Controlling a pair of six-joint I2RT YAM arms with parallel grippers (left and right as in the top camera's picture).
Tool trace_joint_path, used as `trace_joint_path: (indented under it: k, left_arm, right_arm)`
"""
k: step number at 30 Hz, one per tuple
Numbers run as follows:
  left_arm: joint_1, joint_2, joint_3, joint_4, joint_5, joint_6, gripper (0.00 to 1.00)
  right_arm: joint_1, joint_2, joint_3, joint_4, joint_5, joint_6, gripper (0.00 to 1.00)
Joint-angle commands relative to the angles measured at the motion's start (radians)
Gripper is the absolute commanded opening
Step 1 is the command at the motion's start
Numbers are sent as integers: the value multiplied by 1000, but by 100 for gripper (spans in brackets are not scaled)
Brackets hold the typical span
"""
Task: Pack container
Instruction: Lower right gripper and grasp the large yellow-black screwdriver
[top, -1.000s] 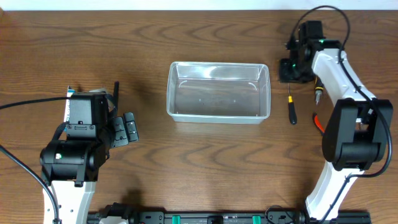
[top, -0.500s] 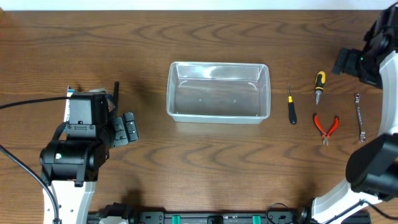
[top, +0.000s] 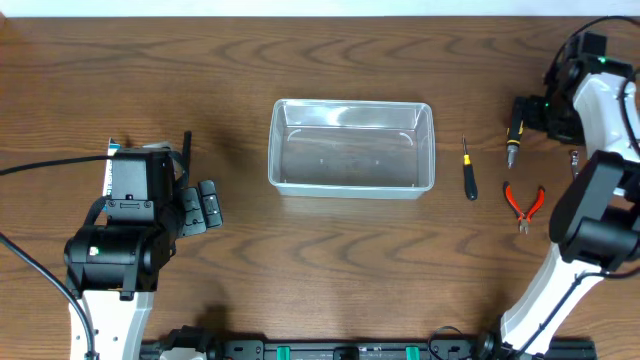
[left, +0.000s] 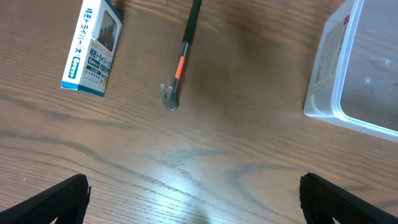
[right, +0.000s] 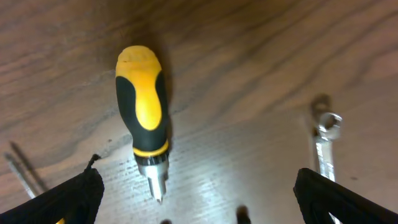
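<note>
I will next move my right gripper to the left in the right wrist view and down astride the yellow-and-black handle (top: 516, 123) (right: 144, 103), because the handle is off-centre to that side.
The clear plastic container (top: 350, 148) stands empty mid-table; its corner (left: 354, 68) shows in the left wrist view. My right gripper (top: 530, 114) hovers open near a yellow-and-black screwdriver (top: 513, 140). In the right wrist view that screwdriver (right: 142, 106) lies on the wood ahead of the open right gripper (right: 199, 202), nothing between the fingers. My left gripper (top: 207, 205) is open at the left, apart from the container. The left wrist view shows the left gripper (left: 199, 205) over bare wood.
A small black screwdriver (top: 468, 170) and red pliers (top: 523, 203) lie right of the container. A wrench (right: 326, 134) lies beside the yellow screwdriver. By the left arm are a blue-and-white box (left: 92, 53) and a black tool with an orange band (left: 181, 56).
The right arm swung from beside the container's right end out to the table's right edge, then back over the yellow screwdriver, and its jaws opened wide. The left arm stayed still.
</note>
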Motion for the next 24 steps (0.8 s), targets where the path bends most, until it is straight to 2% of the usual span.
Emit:
trace_joint_path:
  k: [1,20,24]
  left_arm:
    - [-2,-3,21,-3,-12,20,98]
    - [-2,-3,21,-4,-12,20,98]
    - [-2,-3,21,-4,-12,20,98]
  right_arm:
    - [19,40,-3,2,7,-23,99]
    - [35,146,-6,29,-73,-56,99]
    - [35,146,-6,25,-73,-56,92]
